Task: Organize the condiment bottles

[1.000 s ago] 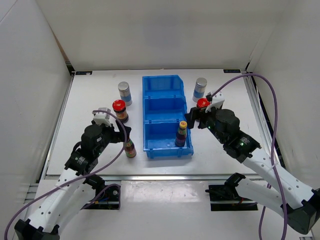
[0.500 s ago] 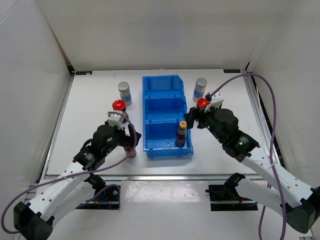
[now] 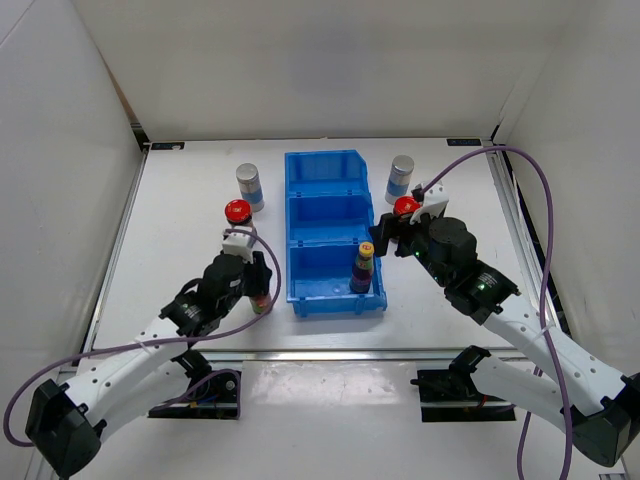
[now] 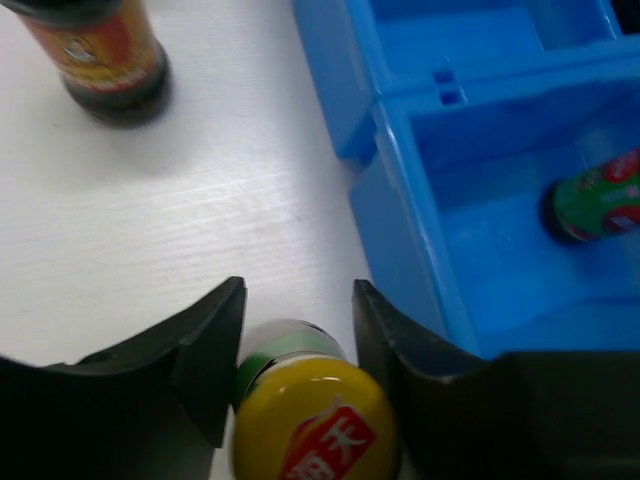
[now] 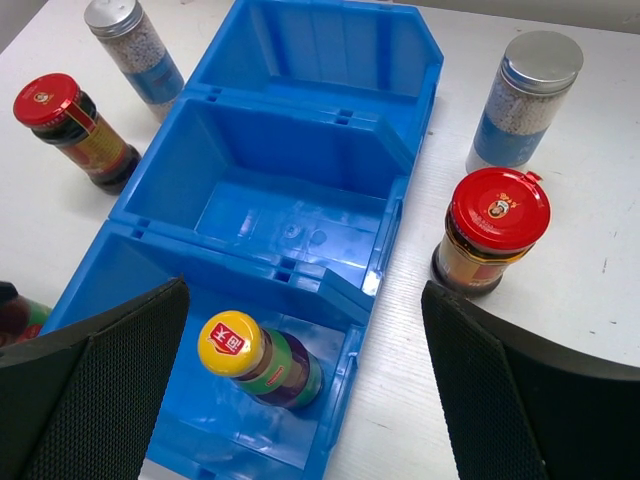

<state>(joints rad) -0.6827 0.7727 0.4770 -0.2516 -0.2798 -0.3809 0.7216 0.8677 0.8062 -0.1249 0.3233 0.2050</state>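
I will next raise my left gripper over the side of the bin, lower the bottle onto the free bottom of the nearest compartment and release it. Its match stands there.
My left gripper (image 3: 258,284) is shut on a slim dark bottle with a yellow cap (image 4: 315,420), which stands on the table just left of the blue bin (image 3: 325,170). A finger (image 4: 215,330) lies against each side of its neck. A second yellow-capped bottle (image 3: 363,266) stands in the bin's nearest compartment. My right gripper (image 3: 390,234) hangs wide open above the bin's right edge, with nothing between its jaws. A red-lidded jar (image 3: 238,212) and a shaker (image 3: 248,185) stand left of the bin. Another red-lidded jar (image 3: 405,207) and shaker (image 3: 400,176) stand on its right.
The bin's middle compartment (image 5: 290,200) and far compartment (image 5: 320,50) hold nothing. White walls enclose the table on three sides. The left red-lidded jar (image 4: 105,55) stands beyond my left fingers. In the right wrist view the right jar (image 5: 492,228) is close to my right finger.
My left arm has moved right and forward over the yellow-capped bottle beside the bin, and its jaws have closed on the neck. The right arm has not moved.
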